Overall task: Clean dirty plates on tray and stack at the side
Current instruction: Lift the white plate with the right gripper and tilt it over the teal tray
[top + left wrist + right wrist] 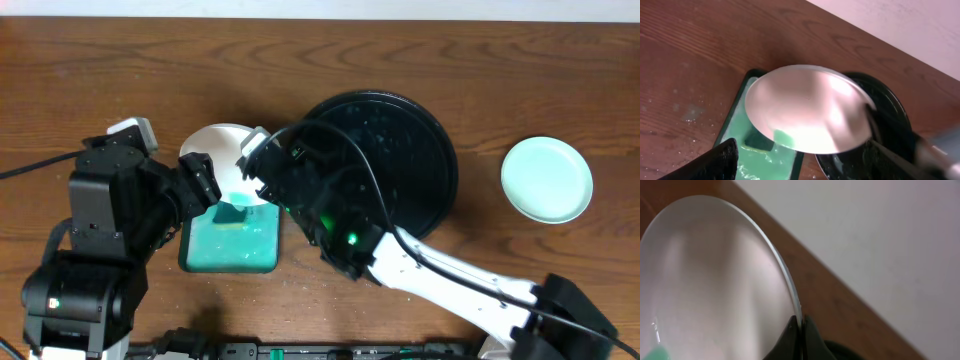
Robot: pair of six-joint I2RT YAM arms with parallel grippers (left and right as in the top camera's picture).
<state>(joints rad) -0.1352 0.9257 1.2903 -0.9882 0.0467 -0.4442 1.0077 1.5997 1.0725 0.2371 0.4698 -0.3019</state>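
Observation:
I will next swing my right gripper past the black tray and lower its plate onto the pale green plate, because that plate is to its right in the overhead view.
My right gripper is shut on the rim of a white plate and holds it tilted above the teal tray's far end, left of the black tray. The right wrist view shows the fingers pinching the plate's edge. My left gripper is open and empty just above the plate. In the left wrist view its fingers are spread wide above the plate, beside the black tray. A pale green plate lies on the table at the right. No third plate is in view.
A teal rectangular tray with soapy liquid sits in front of the held plate, and a green sponge lies in its far end. It also shows in the left wrist view. Water drops spot the wood at left.

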